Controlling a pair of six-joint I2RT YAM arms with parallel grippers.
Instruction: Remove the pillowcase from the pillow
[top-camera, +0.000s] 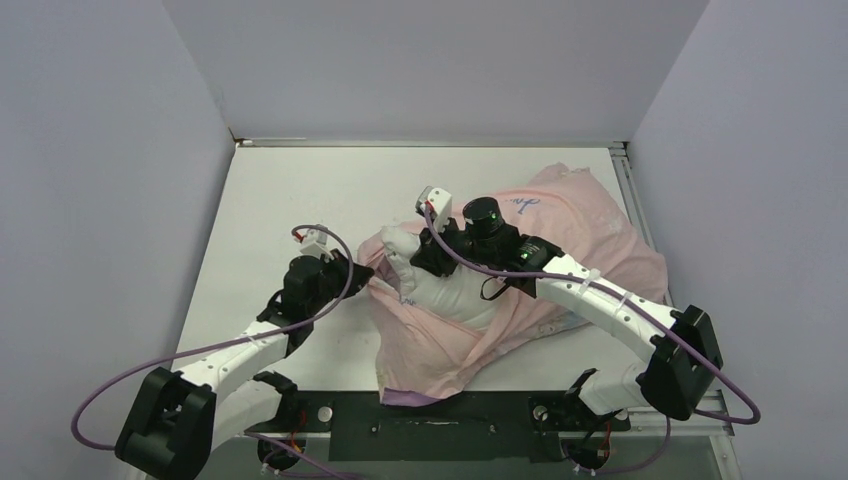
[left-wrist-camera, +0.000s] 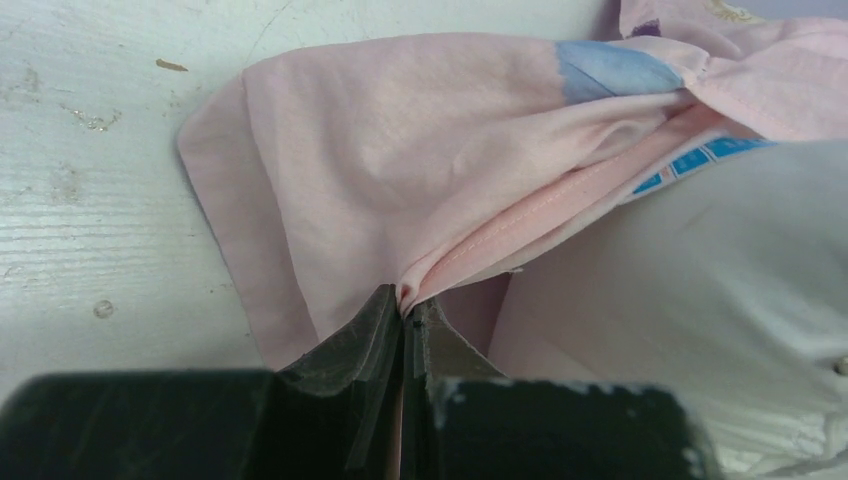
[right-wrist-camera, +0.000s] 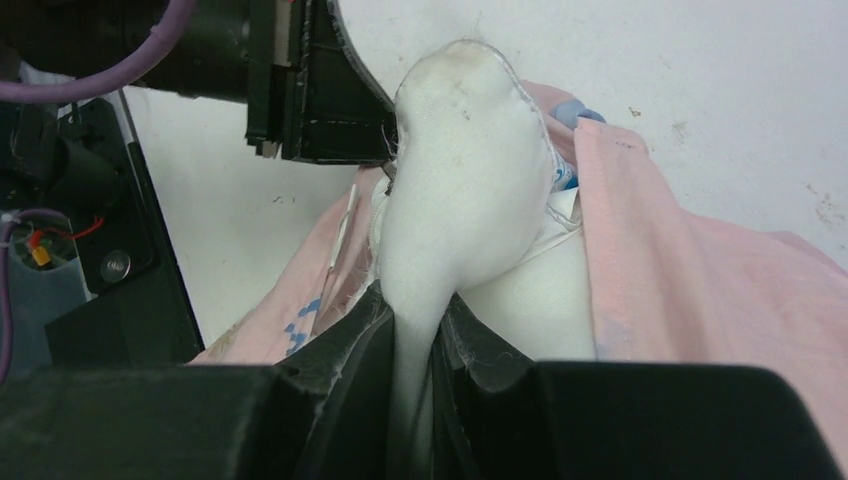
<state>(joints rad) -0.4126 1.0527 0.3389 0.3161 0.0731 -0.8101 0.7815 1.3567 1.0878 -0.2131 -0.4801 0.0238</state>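
Note:
The pillow's corner (top-camera: 399, 246) already bulges free of the pink pillowcase (top-camera: 590, 240) beside it, so I will move my right gripper a little outward and open it to let go of that corner.
The pale pink pillowcase (top-camera: 590, 240) lies across the right half of the table, its open end toward the left. The white pillow (top-camera: 440, 290) sticks out of that opening. My left gripper (top-camera: 362, 271) is shut on the pillowcase's hem; in the left wrist view the pink seam (left-wrist-camera: 500, 245) runs into the gripper (left-wrist-camera: 408, 312), with the pillow (left-wrist-camera: 700, 280) to its right. My right gripper (top-camera: 432, 262) is shut on a corner of the pillow. In the right wrist view this corner (right-wrist-camera: 465, 170) bulges past the gripper (right-wrist-camera: 412, 320), with the pink pillowcase (right-wrist-camera: 700, 270) beside it.
The white table (top-camera: 300, 190) is walled at the left, back and right. A black base bar (top-camera: 430, 425) runs along the near edge. The left gripper's body (right-wrist-camera: 320, 80) shows just beyond the pillow corner in the right wrist view.

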